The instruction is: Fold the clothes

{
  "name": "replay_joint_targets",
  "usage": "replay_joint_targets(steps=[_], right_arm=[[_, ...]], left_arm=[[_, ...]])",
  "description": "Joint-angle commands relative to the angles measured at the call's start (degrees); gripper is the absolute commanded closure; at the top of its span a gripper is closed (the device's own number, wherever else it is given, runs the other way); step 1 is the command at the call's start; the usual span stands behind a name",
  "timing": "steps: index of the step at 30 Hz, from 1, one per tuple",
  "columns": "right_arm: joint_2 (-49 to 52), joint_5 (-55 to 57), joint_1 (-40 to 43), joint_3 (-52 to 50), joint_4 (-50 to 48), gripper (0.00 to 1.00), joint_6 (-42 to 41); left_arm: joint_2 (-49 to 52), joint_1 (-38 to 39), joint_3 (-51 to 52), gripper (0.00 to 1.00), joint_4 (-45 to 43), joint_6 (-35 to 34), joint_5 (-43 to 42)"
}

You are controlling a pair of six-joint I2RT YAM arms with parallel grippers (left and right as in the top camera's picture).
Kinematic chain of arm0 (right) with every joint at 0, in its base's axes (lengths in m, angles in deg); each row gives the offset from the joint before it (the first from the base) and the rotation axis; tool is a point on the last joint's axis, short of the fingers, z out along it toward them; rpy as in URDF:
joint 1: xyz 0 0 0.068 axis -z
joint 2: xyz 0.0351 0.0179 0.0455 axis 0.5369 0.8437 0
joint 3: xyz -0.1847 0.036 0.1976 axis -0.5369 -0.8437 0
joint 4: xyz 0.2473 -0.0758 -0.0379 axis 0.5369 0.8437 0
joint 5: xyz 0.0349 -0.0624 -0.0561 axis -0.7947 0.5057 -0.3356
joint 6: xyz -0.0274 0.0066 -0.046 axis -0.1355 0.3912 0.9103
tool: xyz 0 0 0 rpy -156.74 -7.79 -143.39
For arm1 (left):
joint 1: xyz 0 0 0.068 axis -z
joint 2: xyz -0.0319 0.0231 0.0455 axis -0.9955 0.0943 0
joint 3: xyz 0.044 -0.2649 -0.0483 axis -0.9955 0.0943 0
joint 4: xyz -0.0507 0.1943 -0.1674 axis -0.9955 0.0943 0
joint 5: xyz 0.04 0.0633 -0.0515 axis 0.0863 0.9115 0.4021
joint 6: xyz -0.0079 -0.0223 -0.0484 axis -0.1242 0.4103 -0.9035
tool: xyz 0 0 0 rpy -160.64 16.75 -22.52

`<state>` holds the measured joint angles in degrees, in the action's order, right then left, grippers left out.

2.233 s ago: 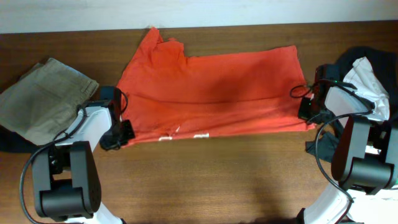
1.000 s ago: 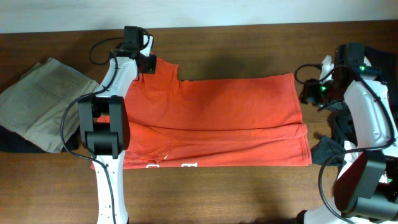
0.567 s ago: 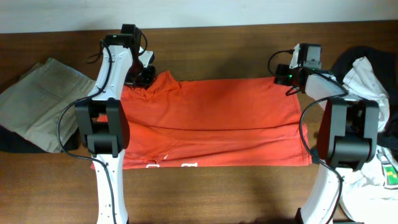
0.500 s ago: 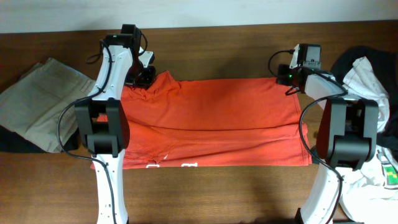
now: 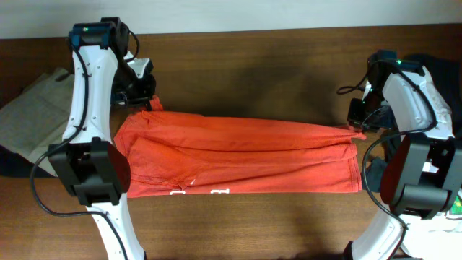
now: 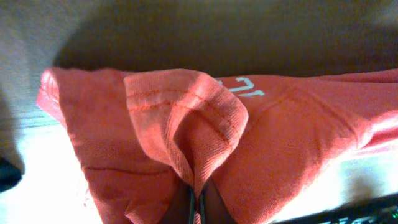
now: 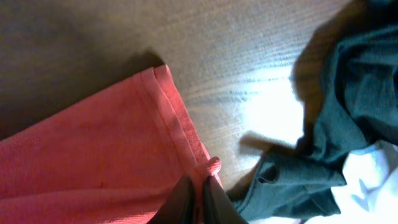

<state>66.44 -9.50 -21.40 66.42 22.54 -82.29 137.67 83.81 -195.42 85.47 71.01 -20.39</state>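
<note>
The left gripper carries the pinched corner back and down over the shirt's near layer (image 5: 149, 172) (image 6: 107, 129) next.
An orange shirt (image 5: 238, 155) lies across the middle of the table, its far edge lifted and pulled toward the front. My left gripper (image 5: 142, 103) is shut on the shirt's far left corner; in the left wrist view the cloth (image 6: 186, 130) bunches between the fingertips (image 6: 198, 208). My right gripper (image 5: 356, 123) is shut on the far right corner; the right wrist view shows the hem (image 7: 177, 127) pinched between the fingers (image 7: 199, 190).
Folded khaki trousers (image 5: 32, 123) lie at the left edge over a dark garment. A pile of dark and white clothes (image 5: 433, 87) sits at the right, with dark cloth (image 7: 348, 124) close to my right gripper.
Both grippers took hold of the shirt's far corners and pulled them toward the front, so the far edge is now lifted.
</note>
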Motion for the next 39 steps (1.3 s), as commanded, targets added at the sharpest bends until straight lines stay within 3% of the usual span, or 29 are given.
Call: replay_joint_targets(steps=[1, 6, 10, 22, 24, 26, 27, 30, 32, 34, 35, 37, 39], right_arm=[[-0.92, 3.13, 0.26, 0.44, 3.52, 0.9, -0.24], [-0.92, 2.45, 0.24, 0.44, 12.28, 0.9, -0.24], [-0.92, 0.63, 0.22, 0.33, 14.58, 0.9, 1.29], [-0.92, 0.66, 0.22, 0.33, 17.16, 0.89, 1.7], [-0.92, 0.66, 0.22, 0.33, 17.14, 0.89, 1.7], [-0.92, 0.66, 0.22, 0.33, 16.94, 0.88, 1.68], [-0.92, 0.66, 0.22, 0.33, 16.92, 0.89, 1.68], [-0.92, 0.66, 0.22, 0.33, 16.92, 0.88, 1.68], [-0.92, 0.66, 0.22, 0.33, 16.94, 0.88, 1.7], [-0.92, 0.66, 0.22, 0.33, 16.92, 0.88, 1.7], [-0.92, 0.66, 0.22, 0.33, 16.9, 0.88, 1.7], [-0.92, 0.66, 0.22, 0.33, 16.85, 0.87, 1.7], [-0.92, 0.66, 0.22, 0.33, 16.87, 0.73, 1.86]], left_arm=[[-5.22, -0.15, 9.03, 1.0, 0.33, -0.76, 0.24], [-15.98, -0.13, 25.27, 1.0, 0.33, -4.52, 6.23], [-17.05, -0.13, 33.27, 1.0, 0.15, -4.92, 6.36], [-21.42, 4.48, 45.13, 1.0, 0.33, -6.64, 5.46], [-21.42, 4.48, 45.13, 1.0, 0.2, -8.52, 9.31], [-21.4, 4.37, 45.13, 0.91, -5.35, -10.67, 12.98], [-21.4, 4.37, 45.13, 0.84, -13.62, -10.69, 12.98], [-21.07, 4.37, 45.2, 0.84, -27.91, -10.69, 13.05], [-20.96, 4.37, 45.2, 0.85, -29.49, -10.67, 13.09], [-20.96, 4.37, 45.18, 0.84, -24.55, -10.67, 13.25], [-20.96, 4.37, 45.18, 0.74, -20.46, -10.67, 13.29], [-20.96, 4.37, 45.51, 0.71, -18.01, -10.69, 13.53], [-20.96, 4.42, 47.76, 0.69, -21.18, -10.71, 13.35]])
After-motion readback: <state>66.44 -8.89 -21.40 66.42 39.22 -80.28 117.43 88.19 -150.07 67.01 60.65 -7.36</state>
